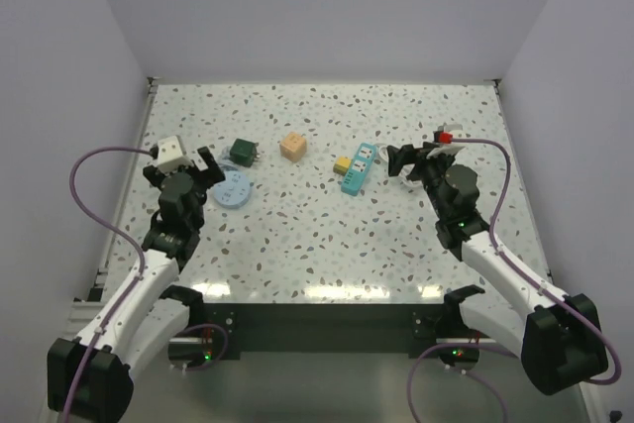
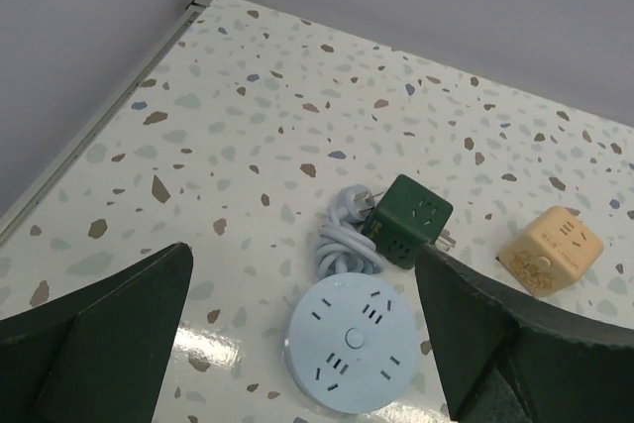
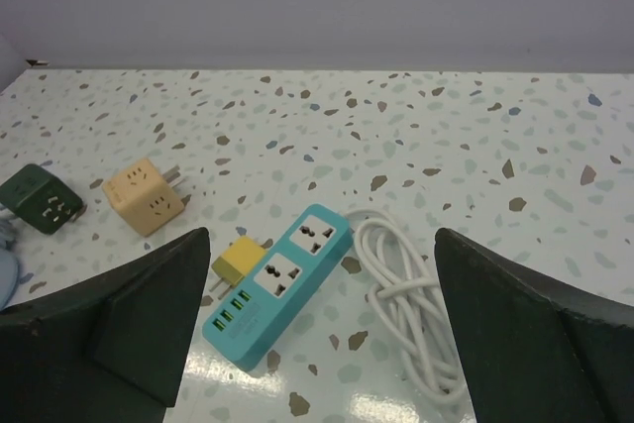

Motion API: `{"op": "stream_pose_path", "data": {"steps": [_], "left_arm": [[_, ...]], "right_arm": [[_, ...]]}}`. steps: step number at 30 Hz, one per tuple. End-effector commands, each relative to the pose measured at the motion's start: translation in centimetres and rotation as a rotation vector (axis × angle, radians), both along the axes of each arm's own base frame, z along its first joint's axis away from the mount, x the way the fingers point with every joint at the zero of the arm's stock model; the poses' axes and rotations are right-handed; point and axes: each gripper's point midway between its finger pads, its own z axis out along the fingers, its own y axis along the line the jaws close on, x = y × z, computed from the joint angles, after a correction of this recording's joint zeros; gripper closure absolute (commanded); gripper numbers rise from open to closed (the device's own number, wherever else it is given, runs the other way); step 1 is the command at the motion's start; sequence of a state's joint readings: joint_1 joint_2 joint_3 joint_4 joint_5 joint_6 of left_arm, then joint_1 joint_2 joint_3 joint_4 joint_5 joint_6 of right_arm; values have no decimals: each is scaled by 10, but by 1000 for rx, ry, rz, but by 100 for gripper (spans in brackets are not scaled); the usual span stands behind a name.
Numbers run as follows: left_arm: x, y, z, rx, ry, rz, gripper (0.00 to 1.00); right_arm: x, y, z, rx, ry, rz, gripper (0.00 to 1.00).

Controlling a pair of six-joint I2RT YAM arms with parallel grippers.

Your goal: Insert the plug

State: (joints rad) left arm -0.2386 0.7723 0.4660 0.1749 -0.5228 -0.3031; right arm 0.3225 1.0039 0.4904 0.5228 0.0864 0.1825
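The dark green cube plug (image 1: pixel 242 152) (image 2: pixel 407 218) lies beyond my open fingers, so my left gripper needs to go down onto it, outward and to the right in the top view.
The dark green cube plug (image 1: pixel 242 152) lies on the table at the back left, metal prongs showing on one side. It also shows in the left wrist view (image 2: pixel 407 219) and at the left edge of the right wrist view (image 3: pixel 40 199). My left gripper (image 1: pixel 184 159) is open and empty, just left of the plug and over a round light-blue socket disc (image 2: pixel 353 341). My right gripper (image 1: pixel 407 161) is open and empty, just right of a teal power strip (image 1: pixel 358 167), which lies between its fingers in the right wrist view (image 3: pixel 280 280).
A tan-orange cube (image 1: pixel 292 146) lies right of the green plug. A small yellow block (image 1: pixel 341 163) touches the teal strip's left side. A coiled white cord (image 3: pixel 408 299) lies right of the strip. A coiled blue cord (image 2: pixel 347 240) lies beside the disc. White walls enclose the table.
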Motion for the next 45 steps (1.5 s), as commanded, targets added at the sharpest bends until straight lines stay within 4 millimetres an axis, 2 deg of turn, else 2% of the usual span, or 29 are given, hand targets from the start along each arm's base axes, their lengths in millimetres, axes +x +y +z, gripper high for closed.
{"op": "stream_pose_path", "data": {"steps": [1, 5, 7, 8, 9, 11, 13, 14, 15, 16, 18, 20, 27, 28, 30, 31, 38, 43, 45], "left_arm": [[13, -7, 16, 0, -42, -23, 0], [31, -14, 7, 48, -16, -52, 0], [45, -28, 10, 81, -9, -128, 0], [57, -35, -5, 96, 40, -159, 0], [67, -46, 2, 98, 33, -209, 0], [85, -57, -15, 131, 71, -263, 0], [101, -65, -17, 157, 81, -303, 0], [109, -68, -38, 169, 141, -319, 0], [120, -74, -32, 177, 139, -340, 1], [126, -77, -51, 193, 198, -359, 3], [138, -83, -51, 198, 198, -382, 4], [145, -84, -60, 202, 217, -380, 4], [152, -87, -87, 203, 302, -400, 7], [152, -87, -95, 201, 329, -405, 7], [156, -87, -98, 194, 346, -399, 7], [155, -85, -108, 192, 383, -391, 7], [159, -74, -119, 160, 408, -349, 7], [157, -72, -136, 148, 471, -341, 8], [157, -75, -140, 144, 481, -356, 15]], "right_arm": [[2, 4, 23, 23, -41, 14, 1], [1, 5, 23, 27, -34, 20, 1], [1, 6, 23, 26, -31, 28, 1], [1, 7, 23, 27, -28, 31, 1], [1, 7, 23, 25, -27, 29, 1], [0, 7, 23, 24, -25, 31, 1], [-1, 7, 26, 31, -30, 34, 1], [-3, 7, 27, 33, -32, 39, 1], [-4, 7, 27, 35, -32, 37, 1], [-5, 7, 28, 37, -35, 37, 1], [-6, 7, 30, 41, -41, 40, 1], [-8, 7, 32, 44, -47, 48, 1], [-10, 9, 33, 54, -50, 58, 1], [-9, 9, 33, 52, -49, 58, 1], [-9, 10, 32, 52, -44, 62, 1], [-9, 10, 30, 53, -40, 64, 1], [-10, 11, 31, 53, -42, 67, 1], [-10, 12, 32, 56, -41, 71, 1], [-10, 12, 32, 57, -38, 73, 1]]}}
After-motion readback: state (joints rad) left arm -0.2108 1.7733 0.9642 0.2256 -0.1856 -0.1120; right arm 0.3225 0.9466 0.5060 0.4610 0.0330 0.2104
